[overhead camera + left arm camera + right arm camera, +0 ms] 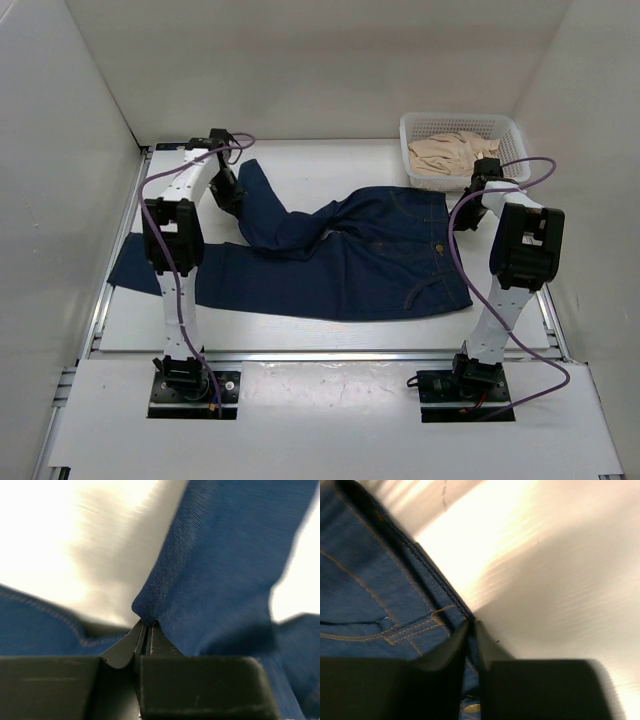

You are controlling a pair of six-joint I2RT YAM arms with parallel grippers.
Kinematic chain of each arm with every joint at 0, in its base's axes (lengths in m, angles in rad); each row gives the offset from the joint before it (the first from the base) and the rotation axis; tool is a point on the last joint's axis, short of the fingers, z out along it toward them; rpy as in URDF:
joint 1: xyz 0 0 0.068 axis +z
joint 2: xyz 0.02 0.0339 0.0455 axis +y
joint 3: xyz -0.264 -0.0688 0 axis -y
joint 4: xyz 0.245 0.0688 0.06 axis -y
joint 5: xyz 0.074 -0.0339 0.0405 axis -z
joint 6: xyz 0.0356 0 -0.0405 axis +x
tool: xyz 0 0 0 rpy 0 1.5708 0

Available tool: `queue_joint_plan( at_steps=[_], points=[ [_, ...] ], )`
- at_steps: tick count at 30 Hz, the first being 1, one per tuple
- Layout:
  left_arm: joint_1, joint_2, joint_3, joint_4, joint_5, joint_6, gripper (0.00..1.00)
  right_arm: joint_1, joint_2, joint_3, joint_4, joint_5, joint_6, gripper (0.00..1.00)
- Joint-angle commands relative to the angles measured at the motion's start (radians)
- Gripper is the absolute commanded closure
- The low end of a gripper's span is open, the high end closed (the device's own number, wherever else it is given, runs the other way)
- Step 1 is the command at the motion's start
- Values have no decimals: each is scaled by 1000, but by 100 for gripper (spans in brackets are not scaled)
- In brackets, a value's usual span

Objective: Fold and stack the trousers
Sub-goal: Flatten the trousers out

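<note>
The table to the left of my left gripper in the top view is bare. The trousers' bent leg should next be lifted by my left gripper, pulled straighter that way and released.
The dark navy trousers [345, 255] lie spread across the table, waistband at the right, one leg stretched to the left edge, the other bent toward the back left. My left gripper [228, 192] is shut on the cloth of the upper leg [210, 570], pinching a fold at its fingertips [146, 625]. My right gripper [462, 215] is shut on the waistband edge [440, 592] at the trousers' top right corner, the tan stitching showing beside its jaws [471, 625].
A white mesh basket [418, 128] with beige cloth [452, 152] stands at the back right, just behind the right arm. White walls close in the table on the left, back and right. A metal rail [320, 354] runs along the table's front edge.
</note>
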Motion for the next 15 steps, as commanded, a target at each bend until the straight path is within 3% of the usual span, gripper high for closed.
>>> queue_joint_plan(
  at_steps=[1,2,10,15],
  points=[
    [26,-174,52,-16,27,5,90,12,6,24,9,6,-6,95],
    [26,-190,52,-16,27,5,90,12,-6,13,9,16,-6,100],
    [56,-361,1,-58,8,5,90,12,-222,-94,-1,45,29,100],
    [56,-516,-75,-80,-70,16,90,12,-444,-269,-1,124,86,100]
  ],
)
